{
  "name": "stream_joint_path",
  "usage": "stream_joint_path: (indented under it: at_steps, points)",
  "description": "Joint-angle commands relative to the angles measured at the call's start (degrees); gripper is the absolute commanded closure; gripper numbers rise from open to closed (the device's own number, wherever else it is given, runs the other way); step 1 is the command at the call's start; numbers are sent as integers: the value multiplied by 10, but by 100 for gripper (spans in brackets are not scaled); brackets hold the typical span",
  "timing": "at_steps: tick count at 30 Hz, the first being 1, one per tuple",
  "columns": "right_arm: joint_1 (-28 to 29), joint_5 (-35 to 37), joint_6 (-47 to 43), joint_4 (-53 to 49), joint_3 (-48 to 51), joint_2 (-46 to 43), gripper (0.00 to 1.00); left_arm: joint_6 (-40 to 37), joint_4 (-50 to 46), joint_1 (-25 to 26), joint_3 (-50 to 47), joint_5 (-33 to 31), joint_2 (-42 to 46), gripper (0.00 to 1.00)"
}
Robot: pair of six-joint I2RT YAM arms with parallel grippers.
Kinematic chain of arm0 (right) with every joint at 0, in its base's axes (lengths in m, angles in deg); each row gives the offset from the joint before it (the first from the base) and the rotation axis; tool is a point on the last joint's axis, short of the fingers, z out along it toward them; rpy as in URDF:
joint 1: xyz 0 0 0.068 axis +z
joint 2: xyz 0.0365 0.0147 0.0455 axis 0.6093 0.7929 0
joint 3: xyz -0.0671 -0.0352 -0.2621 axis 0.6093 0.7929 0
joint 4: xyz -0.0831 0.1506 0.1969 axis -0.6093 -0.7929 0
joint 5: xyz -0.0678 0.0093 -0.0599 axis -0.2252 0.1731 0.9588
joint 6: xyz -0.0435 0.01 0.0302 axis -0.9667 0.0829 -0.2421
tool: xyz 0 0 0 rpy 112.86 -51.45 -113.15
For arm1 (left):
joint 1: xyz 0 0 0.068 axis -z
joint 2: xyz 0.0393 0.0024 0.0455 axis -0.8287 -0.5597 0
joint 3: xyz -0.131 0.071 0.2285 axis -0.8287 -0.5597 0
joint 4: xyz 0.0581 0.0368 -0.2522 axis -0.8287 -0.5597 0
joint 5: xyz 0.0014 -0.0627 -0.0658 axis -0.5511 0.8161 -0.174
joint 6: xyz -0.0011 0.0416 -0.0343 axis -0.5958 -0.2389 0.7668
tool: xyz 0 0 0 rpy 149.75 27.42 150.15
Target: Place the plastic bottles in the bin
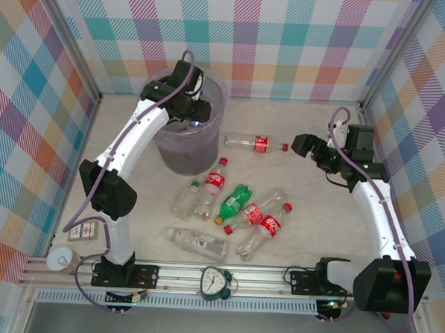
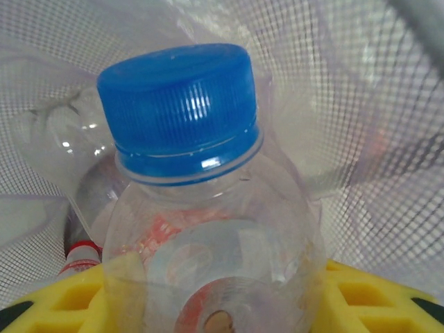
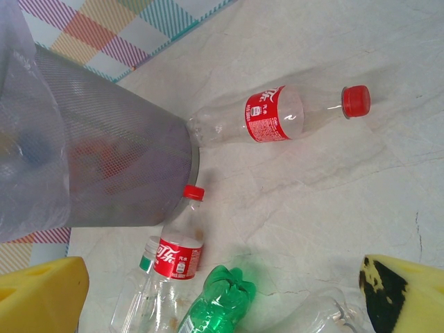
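My left gripper lowers the blue-capped bottle [image 2: 208, 208] deeper inside the bag next, since the bin's bottom is below, then releases the bottle.
The bin [image 1: 220, 99] is a mesh bucket with a lilac bag, at the back left. My left gripper [image 1: 192, 109] hangs inside it. Its yellow fingers [image 2: 55, 298] are shut on a clear blue-capped bottle [image 2: 208, 208], and the bagged mesh wall [image 2: 347, 104] rises behind. More bottles lie at the bin's bottom [image 2: 76, 208]. A red-labelled bottle [image 1: 253, 143] lies right of the bin. My right gripper [image 1: 302, 144] stands open just beyond its cap [image 3: 356, 100], with nothing in it [image 3: 222, 298]. Several bottles lie mid-table, among them a red-capped one [image 1: 216, 182] and a green one [image 1: 235, 203].
An alarm clock [image 1: 215, 282] leans on the front rail. A small box [image 1: 82, 232] and a white cup [image 1: 61, 260] sit at the front left corner. Checked walls close in the left, back and right sides.
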Motion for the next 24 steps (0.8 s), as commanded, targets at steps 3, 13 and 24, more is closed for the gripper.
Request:
stream_joint_path:
  at_steps: [3,13,24]
  points:
    - [3,-1,-15,4,-12,7,0,-21,-28,4,-37,18,-19,100]
    - [3,-1,-13,5,-11,7,0,1,39,4,-142,59,-30,100]
    - [3,-3,-13,5,-11,8,0,19,81,4,-192,39,-57,100]
